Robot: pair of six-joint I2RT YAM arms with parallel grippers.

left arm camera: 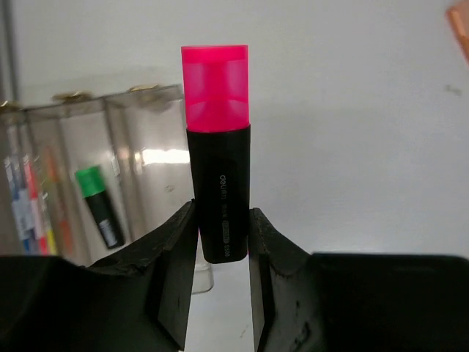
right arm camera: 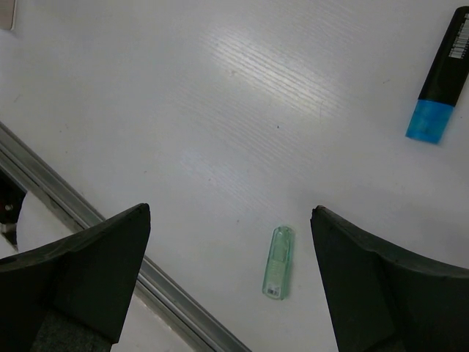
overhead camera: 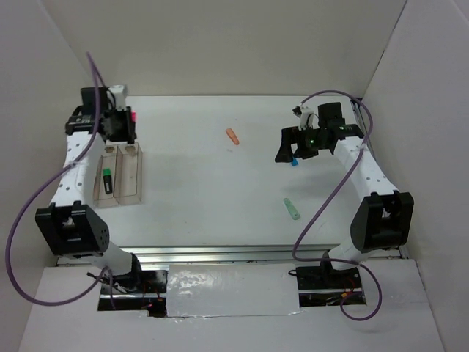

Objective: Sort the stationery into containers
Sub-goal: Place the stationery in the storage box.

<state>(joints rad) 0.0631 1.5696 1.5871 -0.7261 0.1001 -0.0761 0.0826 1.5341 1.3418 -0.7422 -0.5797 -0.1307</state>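
Next, my left gripper draws back, lowers the pink highlighter into the middle bin (overhead camera: 112, 173) (left arm camera: 99, 207) and releases it. The bin lies below and back, already holding a black-green one.
My left gripper (left arm camera: 222, 242) is shut on a pink highlighter (left arm camera: 216, 147) with a black body, held cap-up above the far end of the clear bins (left arm camera: 150, 139). In the top view this gripper (overhead camera: 123, 126) and the pink cap (overhead camera: 135, 116) sit just behind the bins (overhead camera: 138, 176). A black-green highlighter (overhead camera: 108, 180) lies in the middle bin (left arm camera: 99, 207). Thin pens (left arm camera: 29, 209) lie in the left bin. My right gripper (right arm camera: 231, 211) is open and empty, above the table (overhead camera: 289, 152). A mint green highlighter (right arm camera: 278, 262) and a blue-black highlighter (right arm camera: 440, 81) lie below it.
An orange stub (overhead camera: 232, 136) lies on the white table at mid-back, and its edge shows in the left wrist view (left arm camera: 462, 29). The mint highlighter (overhead camera: 292, 209) lies near the metal front rail (right arm camera: 73, 213). White walls enclose the table on three sides.
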